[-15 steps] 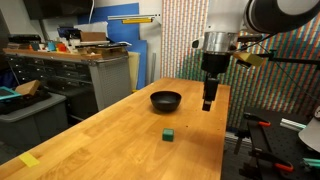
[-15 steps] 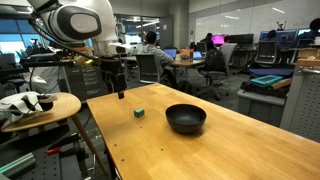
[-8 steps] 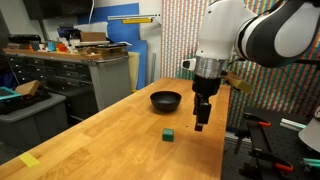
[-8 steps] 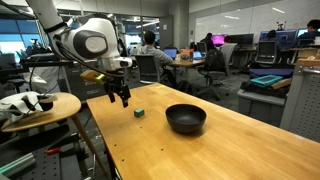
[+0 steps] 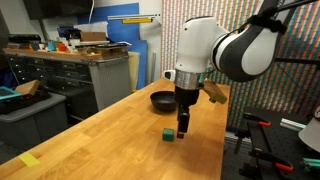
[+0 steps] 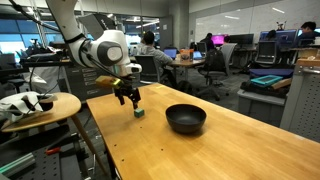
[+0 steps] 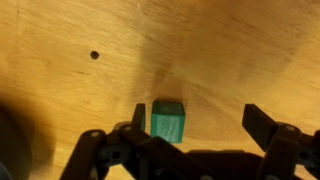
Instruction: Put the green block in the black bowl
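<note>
The small dark-green cube (image 7: 168, 121) sits below my gripper, off-center to the left in the wrist view. My gripper will next shift that way and lower its fingers around it.
The green block (image 5: 169, 133) sits on the wooden table, a small dark-green cube, also seen in an exterior view (image 6: 139, 112). The black bowl (image 5: 162, 100) stands farther back on the table, partly behind the arm; it shows whole in an exterior view (image 6: 186, 118). My gripper (image 5: 185, 126) hangs low just beside and above the block, open and empty, as an exterior view (image 6: 129, 100) also shows. In the wrist view the block (image 7: 167, 120) lies between the open fingers, close to the left one, and the gripper (image 7: 198, 125) holds nothing.
A flat yellow piece (image 5: 29, 159) lies near the table's front corner. A round side table (image 6: 40, 108) with a white object stands beside the wooden table's edge. Cabinets (image 5: 80, 75) stand past the table's left edge. A small round hole (image 7: 94, 55) marks the wood.
The arm has swung toward the green block and come down; the open gripper is now just above and beside the block. Block and bowl have not moved.
</note>
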You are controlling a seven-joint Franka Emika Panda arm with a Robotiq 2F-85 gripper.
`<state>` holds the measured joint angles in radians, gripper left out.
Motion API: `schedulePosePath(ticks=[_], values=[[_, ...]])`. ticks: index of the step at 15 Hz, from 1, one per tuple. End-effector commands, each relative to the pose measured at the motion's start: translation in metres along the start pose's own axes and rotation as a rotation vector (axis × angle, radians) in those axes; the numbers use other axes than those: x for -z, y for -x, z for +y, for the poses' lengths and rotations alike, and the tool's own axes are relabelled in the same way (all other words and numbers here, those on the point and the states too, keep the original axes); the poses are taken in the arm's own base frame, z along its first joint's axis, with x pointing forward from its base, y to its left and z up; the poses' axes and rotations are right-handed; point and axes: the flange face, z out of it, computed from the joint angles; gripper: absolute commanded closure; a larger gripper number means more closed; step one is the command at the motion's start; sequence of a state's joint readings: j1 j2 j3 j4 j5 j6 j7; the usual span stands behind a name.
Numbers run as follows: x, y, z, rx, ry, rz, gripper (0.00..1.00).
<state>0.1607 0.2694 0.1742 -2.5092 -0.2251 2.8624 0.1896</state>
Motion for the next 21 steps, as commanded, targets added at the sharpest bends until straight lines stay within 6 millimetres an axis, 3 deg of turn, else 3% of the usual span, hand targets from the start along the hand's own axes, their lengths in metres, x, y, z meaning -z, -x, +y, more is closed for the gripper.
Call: schedulePosePath(ticks=[1,8,9,10,17,21], values=[[-0.023,-0.023,0.001,-0.006,0.009,-0.007,0.00],[-0.050,-0.042,0.009,-0.022,0.022,-0.016,0.00],[-0.050,-0.044,0.010,-0.023,0.023,-0.013,0.07],[-0.050,-0.047,0.011,-0.022,0.026,-0.007,0.26],[-0.027,-0.047,0.025,-0.038,0.053,0.017,0.81],[-0.009,-0.046,0.041,-0.060,0.075,0.041,0.82]])
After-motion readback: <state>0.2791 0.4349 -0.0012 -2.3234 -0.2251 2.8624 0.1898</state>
